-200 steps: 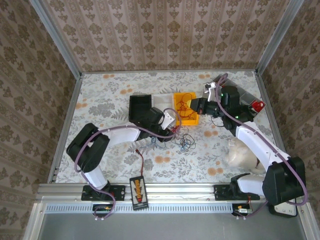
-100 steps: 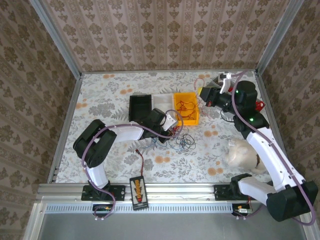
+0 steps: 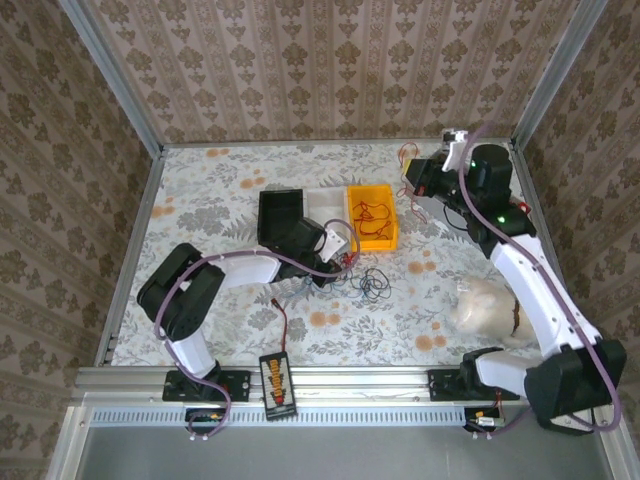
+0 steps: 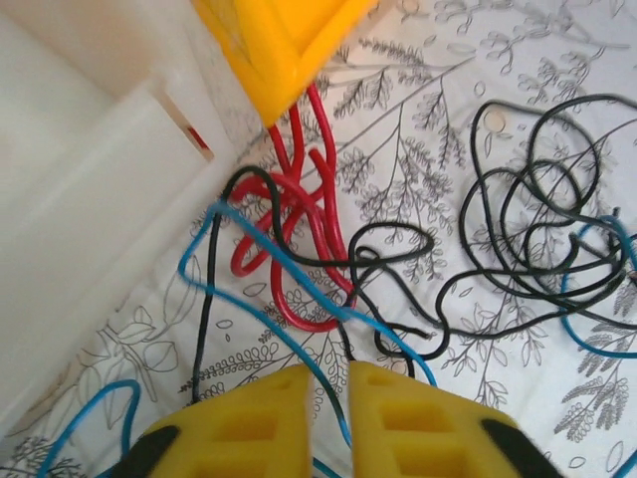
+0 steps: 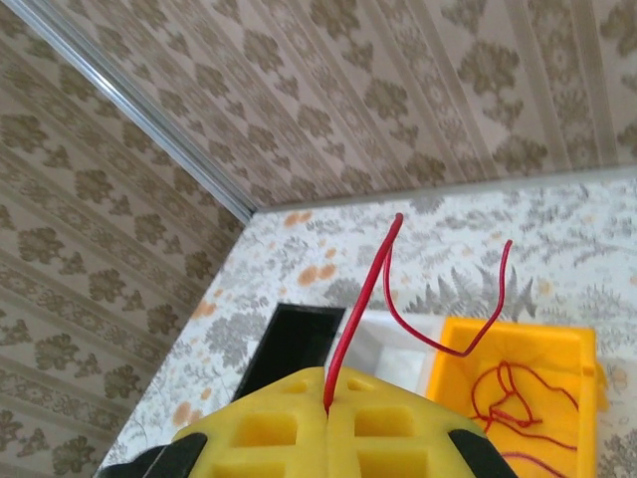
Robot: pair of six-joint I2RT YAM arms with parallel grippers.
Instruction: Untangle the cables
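My right gripper moves toward the orange bin next and tips its fingers down over the orange bin's inside to release the red cable, since more red cable lies there.
The cables lie as a loose bunch on the flowered table in front of the bins. In the left wrist view a red loop, a blue wire and a black tangle cross each other beside the orange bin's corner. My left gripper sits low at the bunch's left edge. Its jaws stand a narrow gap apart, with a blue wire running loose through the gap. My right gripper is raised at the back right, shut on a thin red cable. More red cable lies in the orange bin.
A black bin, a white bin and the orange bin stand in a row mid-table. A pale crumpled bag lies at the right. A black-and-orange connector box with its lead sits at the near edge.
My right gripper has lifted the red cable from over the orange bin up toward the back right corner. The left gripper stayed at the bunch, its jaws closing and then parting slightly.
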